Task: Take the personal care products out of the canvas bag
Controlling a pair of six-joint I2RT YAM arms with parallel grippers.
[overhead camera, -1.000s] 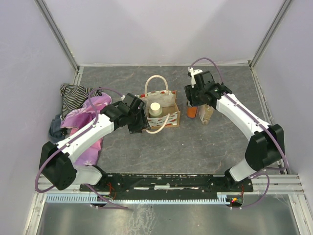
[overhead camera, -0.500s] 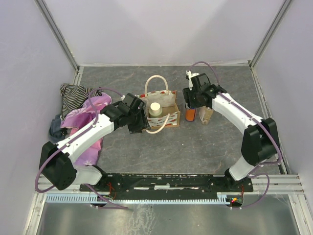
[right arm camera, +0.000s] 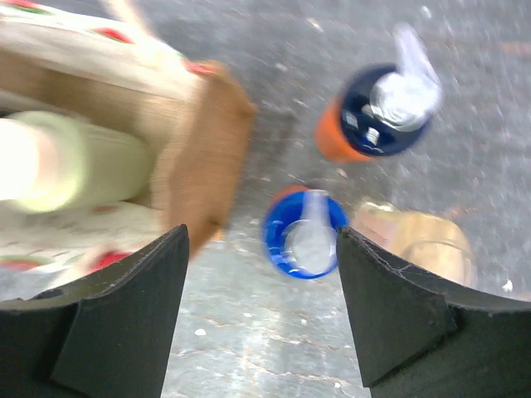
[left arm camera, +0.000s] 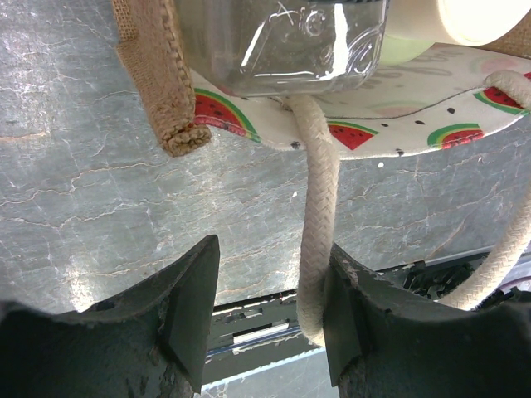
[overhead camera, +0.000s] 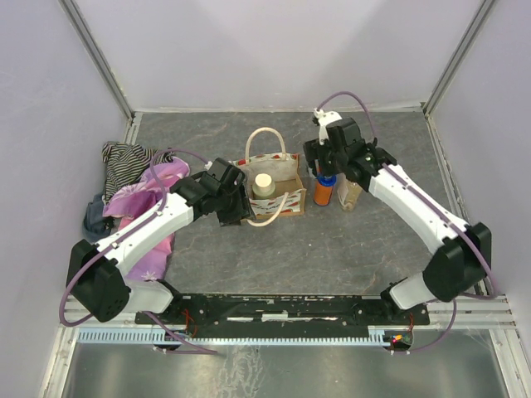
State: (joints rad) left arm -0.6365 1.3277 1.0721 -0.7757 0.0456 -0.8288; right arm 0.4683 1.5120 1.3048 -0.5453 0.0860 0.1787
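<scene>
I should next move my right gripper to the left in the top view, over the bag [overhead camera: 280, 197], and lower it onto the bottle's cream cap, because the cap faces up and is uncovered.
The canvas bag [overhead camera: 280, 197] stands mid-table with a cream-capped bottle [overhead camera: 263, 184] inside. My left gripper [overhead camera: 241, 207] is at the bag's left side, open, and the bag's rope handle [left arm camera: 314, 207] runs between the jaws against the right finger. A clear bottle [left arm camera: 282, 41] shows in the bag above the left gripper [left arm camera: 272, 257]. My right gripper [overhead camera: 325, 170] hovers open over an upright orange bottle with a blue pump top [overhead camera: 323, 192] [right arm camera: 303, 236]. Between the fingers of the right gripper [right arm camera: 261, 249] nothing is held. A second orange bottle [right arm camera: 377, 116] and a beige bottle [overhead camera: 348, 197] [right arm camera: 415, 240] stand beside it.
A striped cloth [overhead camera: 123, 156], a pink cloth [overhead camera: 148, 197] and a blue-grey cloth [overhead camera: 94, 217] lie heaped at the left, under the left arm. Walls with metal rails enclose the table on three sides.
My right gripper set the orange bottle upright beside the beige one, opened and rose off it. The left arm and the bag have not moved.
</scene>
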